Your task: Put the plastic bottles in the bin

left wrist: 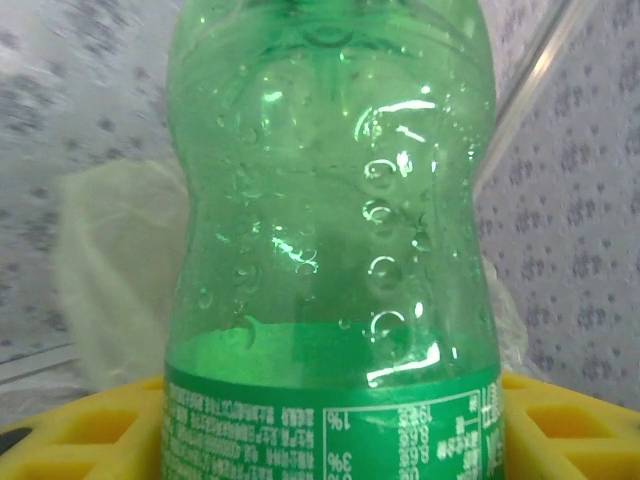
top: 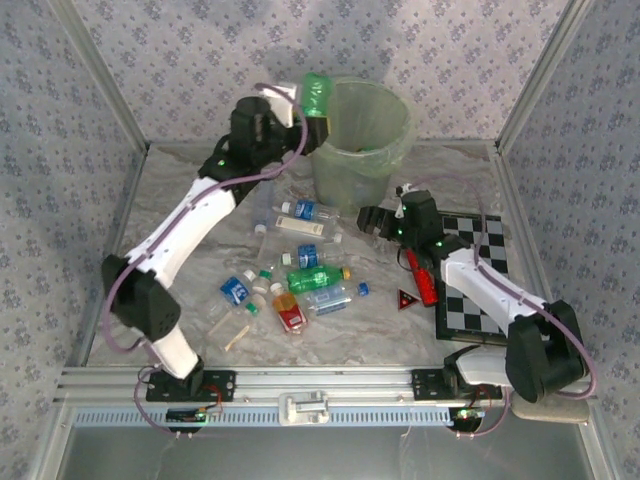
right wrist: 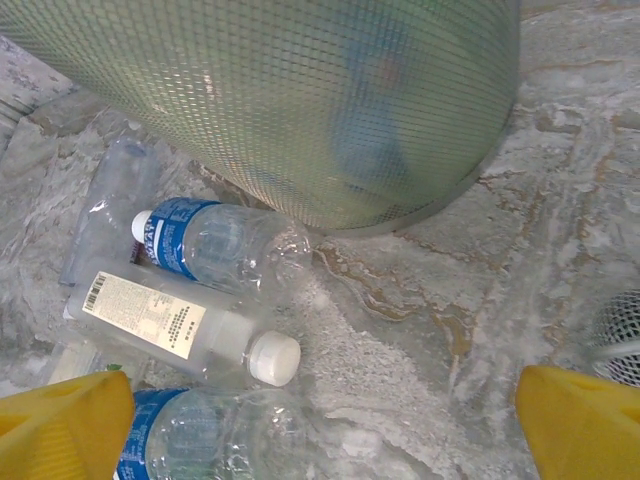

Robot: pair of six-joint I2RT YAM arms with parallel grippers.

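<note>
The bin's opening is beside my left gripper, toward the checkerboard, so my left gripper will next move across the bin's rim, over the bin's opening [top: 368, 120], and let go of the green bottle [top: 316, 95].
My left gripper [top: 305, 108] is shut on a green soda-style bottle [top: 316, 95], held up at the left rim of the pale green bin [top: 365, 140]. In the left wrist view the green bottle [left wrist: 330, 240] stands between the yellow fingers [left wrist: 90, 430], with the bin's bag [left wrist: 110, 270] behind it. My right gripper [top: 375, 222] hangs open low by the bin's base. Its yellow fingers [right wrist: 585, 420] straddle bare table beside a blue-labelled bottle [right wrist: 210, 240] and a white-capped bottle [right wrist: 180, 325], below the bin wall [right wrist: 300, 100]. Several more bottles lie mid-table, among them a green one [top: 315, 278] and an orange-red one [top: 288, 313].
A red tube [top: 422, 275] and a small red triangle [top: 406, 299] lie beside a checkerboard [top: 475, 285] on the right. Metal frame posts and patterned walls close in the table on three sides.
</note>
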